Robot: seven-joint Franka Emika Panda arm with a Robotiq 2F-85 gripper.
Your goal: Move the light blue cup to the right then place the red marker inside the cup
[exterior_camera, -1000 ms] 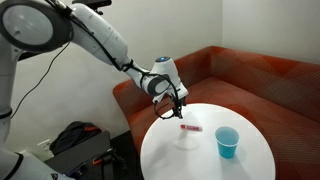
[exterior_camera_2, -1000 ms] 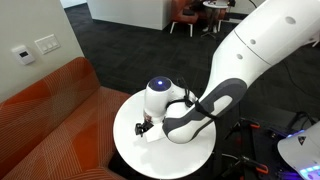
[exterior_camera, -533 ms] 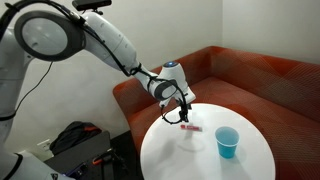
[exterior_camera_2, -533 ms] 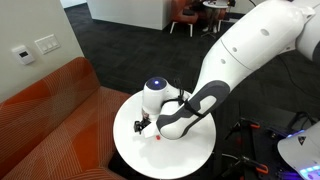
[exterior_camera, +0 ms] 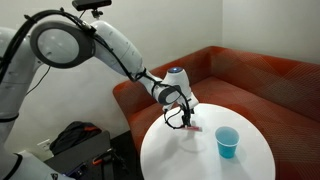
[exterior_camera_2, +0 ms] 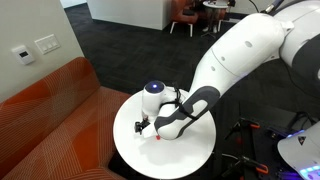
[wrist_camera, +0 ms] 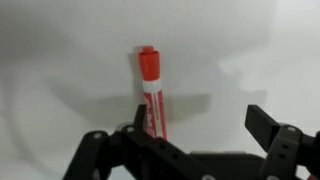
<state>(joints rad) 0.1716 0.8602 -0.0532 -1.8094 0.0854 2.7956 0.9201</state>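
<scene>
My gripper should move gently down and to the left in the wrist view next, then close, because the red marker's body (exterior_camera: 194,128) (wrist_camera: 154,108) is below it and off-center that way.
The light blue cup (exterior_camera: 227,142) stands upright on the round white table (exterior_camera: 170,155), apart from the gripper. The red marker (wrist_camera: 151,95) lies flat on the table; in the wrist view it lies beside the left finger, with the red cap pointing away. In an exterior view only a bit of it shows below the gripper (exterior_camera: 193,128). My gripper (wrist_camera: 198,122) is open and low over the marker, fingers spread, holding nothing. In an exterior view the gripper (exterior_camera_2: 146,127) is at the table's left part, and the cup is hidden behind the arm.
A red-orange sofa (exterior_camera: 270,85) curves around the table (exterior_camera_2: 130,150). A black bag (exterior_camera: 75,140) sits on the floor beside the robot base. The white arm (exterior_camera_2: 250,50) reaches over the table.
The gripper has moved down and toward the marker, from above the table's edge to just over the marker. The cup has not moved.
</scene>
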